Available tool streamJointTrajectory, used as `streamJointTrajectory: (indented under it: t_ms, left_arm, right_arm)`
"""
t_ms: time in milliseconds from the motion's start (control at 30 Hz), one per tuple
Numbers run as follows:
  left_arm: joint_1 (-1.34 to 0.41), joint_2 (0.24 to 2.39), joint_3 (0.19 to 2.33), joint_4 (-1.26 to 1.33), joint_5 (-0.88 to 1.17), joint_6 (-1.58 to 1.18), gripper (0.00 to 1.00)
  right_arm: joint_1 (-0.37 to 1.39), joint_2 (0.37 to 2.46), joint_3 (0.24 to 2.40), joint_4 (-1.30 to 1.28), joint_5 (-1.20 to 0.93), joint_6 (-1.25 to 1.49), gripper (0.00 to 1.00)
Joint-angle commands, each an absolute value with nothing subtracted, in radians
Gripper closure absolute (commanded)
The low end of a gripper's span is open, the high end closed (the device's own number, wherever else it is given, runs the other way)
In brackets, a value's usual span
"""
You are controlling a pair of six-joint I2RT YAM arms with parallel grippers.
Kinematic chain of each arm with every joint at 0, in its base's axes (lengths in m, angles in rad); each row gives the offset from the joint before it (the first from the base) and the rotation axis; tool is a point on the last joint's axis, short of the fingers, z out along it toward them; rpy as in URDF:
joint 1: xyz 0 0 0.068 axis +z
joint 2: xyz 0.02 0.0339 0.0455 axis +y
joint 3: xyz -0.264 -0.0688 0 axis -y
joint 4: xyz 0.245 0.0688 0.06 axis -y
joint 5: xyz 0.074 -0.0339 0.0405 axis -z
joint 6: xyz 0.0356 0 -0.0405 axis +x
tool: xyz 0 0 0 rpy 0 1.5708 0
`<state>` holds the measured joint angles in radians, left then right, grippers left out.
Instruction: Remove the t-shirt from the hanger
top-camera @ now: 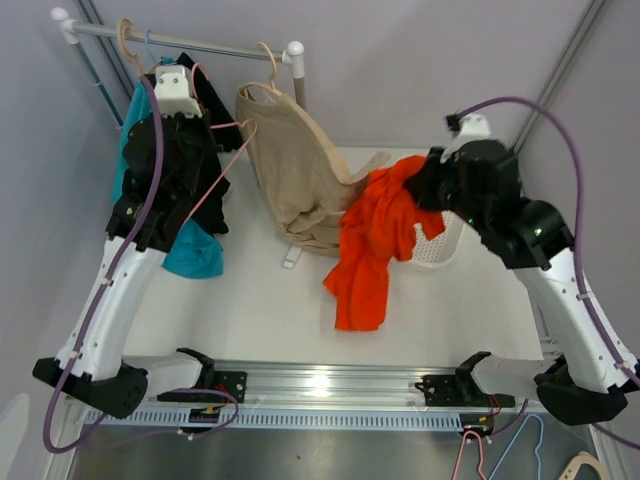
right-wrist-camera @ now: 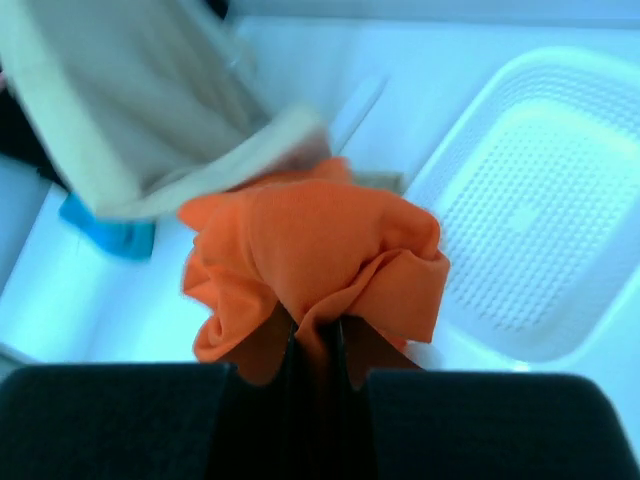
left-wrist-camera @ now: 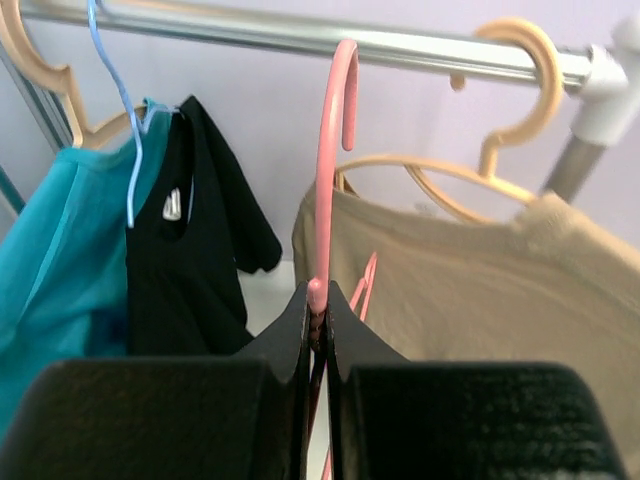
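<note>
My right gripper lowers the orange t-shirt toward the right in the top view next, over the white basket [top-camera: 437, 241] [right-wrist-camera: 536, 208]. The t-shirt's hanging part still dangles beside the basket.
My right gripper [top-camera: 420, 185] is shut on a bunched fold of the orange t-shirt [top-camera: 372, 250], which hangs free above the table, off any hanger. In the right wrist view the cloth [right-wrist-camera: 320, 250] is pinched between my closed jaws [right-wrist-camera: 318, 330]. My left gripper [top-camera: 205, 115] is raised near the rail [top-camera: 200, 42] and shut on the neck of a bare pink hanger [left-wrist-camera: 330, 170]. The hanger's hook reaches up to the rail [left-wrist-camera: 300, 35], and its pink frame [top-camera: 222, 170] slants down from the gripper [left-wrist-camera: 318, 300].
A beige shirt [top-camera: 300, 170] hangs on a beige hanger on the rail, with black [left-wrist-camera: 190, 260] and teal [left-wrist-camera: 60, 250] shirts to its left. A white perforated basket [top-camera: 440, 248] sits under my right arm. Spare hangers [top-camera: 530, 445] lie at the near right edge.
</note>
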<state>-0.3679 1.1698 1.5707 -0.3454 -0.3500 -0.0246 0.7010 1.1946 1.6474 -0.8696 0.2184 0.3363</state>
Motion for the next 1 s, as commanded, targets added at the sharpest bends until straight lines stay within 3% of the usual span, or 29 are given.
streamJointTrajectory:
  t_ms: [0, 200, 300, 367, 533, 667, 700, 767, 800, 967]
  left_arm:
    - [-0.359, 1.236, 1.667, -0.256, -0.399, 0.012, 0.99]
    - [-0.357, 1.353, 1.770, -0.242, -0.422, 0.048, 0.99]
    - [-0.350, 1.399, 1.792, -0.230, -0.423, 0.034, 0.99]
    - [-0.347, 1.419, 1.779, -0.213, -0.428, 0.015, 0.99]
    - [-0.342, 1.489, 1.841, -0.155, -0.434, 0.017, 0.99]
    - [-0.341, 1.581, 1.950, -0.176, -0.439, 0.032, 0.99]
    - [-0.341, 1.597, 1.980, -0.179, -0.443, 0.035, 0.99]
    - [-0.339, 1.632, 2.016, -0.172, -0.449, 0.047, 1.00]
    - [-0.339, 1.643, 2.038, -0.170, -0.456, 0.051, 0.99]
    - [-0.328, 1.713, 2.112, -0.146, -0.497, 0.109, 0.99]
  right_arm:
    - [0.507, 1.248, 1.810, -0.928, 0.161, 0.296, 1.00]
    - [0.333, 1.523, 2.242, -0.954, 0.074, 0.238, 1.00]
    - [0.261, 1.600, 2.280, -0.954, 0.045, 0.236, 1.00]
    - [0.233, 1.589, 2.209, -0.919, 0.032, 0.251, 1.00]
    - [0.088, 1.487, 1.770, -0.653, -0.067, 0.307, 1.00]
    - [0.009, 1.488, 1.626, -0.569, -0.173, 0.337, 1.00]
    - [-0.015, 1.497, 1.617, -0.571, -0.175, 0.319, 0.90]
    - [-0.018, 1.540, 1.621, -0.615, -0.155, 0.307, 0.45]
    - [-0.020, 1.555, 1.627, -0.638, -0.135, 0.308, 0.01]
    - [-0.021, 1.513, 1.568, -0.589, -0.164, 0.314, 0.01]
